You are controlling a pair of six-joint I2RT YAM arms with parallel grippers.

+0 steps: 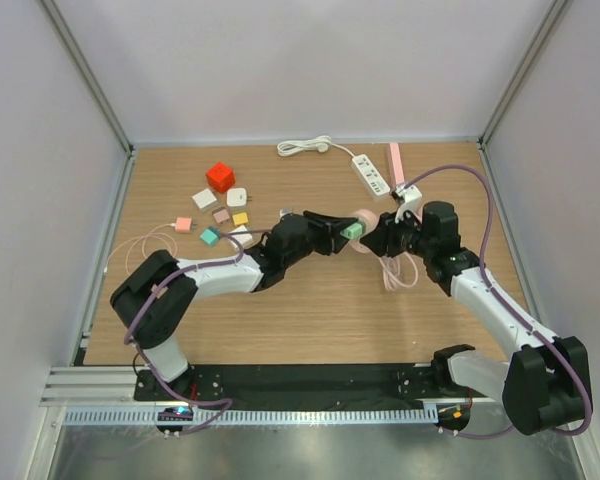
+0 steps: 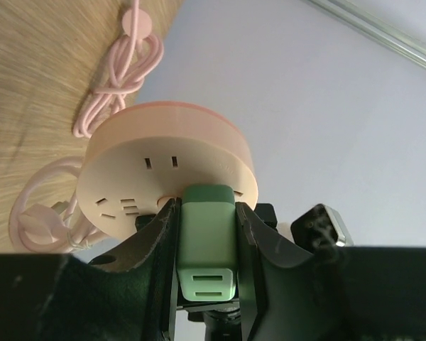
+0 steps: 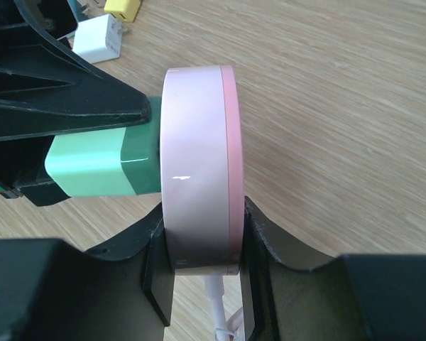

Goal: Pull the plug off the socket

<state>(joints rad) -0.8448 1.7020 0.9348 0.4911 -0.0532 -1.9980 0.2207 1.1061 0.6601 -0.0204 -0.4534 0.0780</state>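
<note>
The tabletop beside the teal plug is bare. My left gripper should pull away from the socket [image 1: 365, 220] next, to the left in the top view and down beside that plug.
A round pink socket [image 1: 365, 220] is held on edge above the table, with a green plug [image 1: 352, 230] plugged into its face. My left gripper [image 1: 342, 229] is shut on the green plug [image 2: 207, 241], which sits against the socket's face [image 2: 163, 174]. My right gripper [image 1: 380, 238] is shut on the pink socket [image 3: 199, 177], its fingers on the two flat sides. The green plug [image 3: 99, 167] shows to the left of the socket in the right wrist view. The socket's pink cable [image 1: 398, 272] hangs coiled onto the table.
A white power strip [image 1: 370, 173] with its cord lies at the back, a pink strip [image 1: 395, 163] beside it. A red cube [image 1: 220, 177] and several small plugs [image 1: 220, 215] lie at the back left. A pink cable [image 1: 140, 245] lies at the left.
</note>
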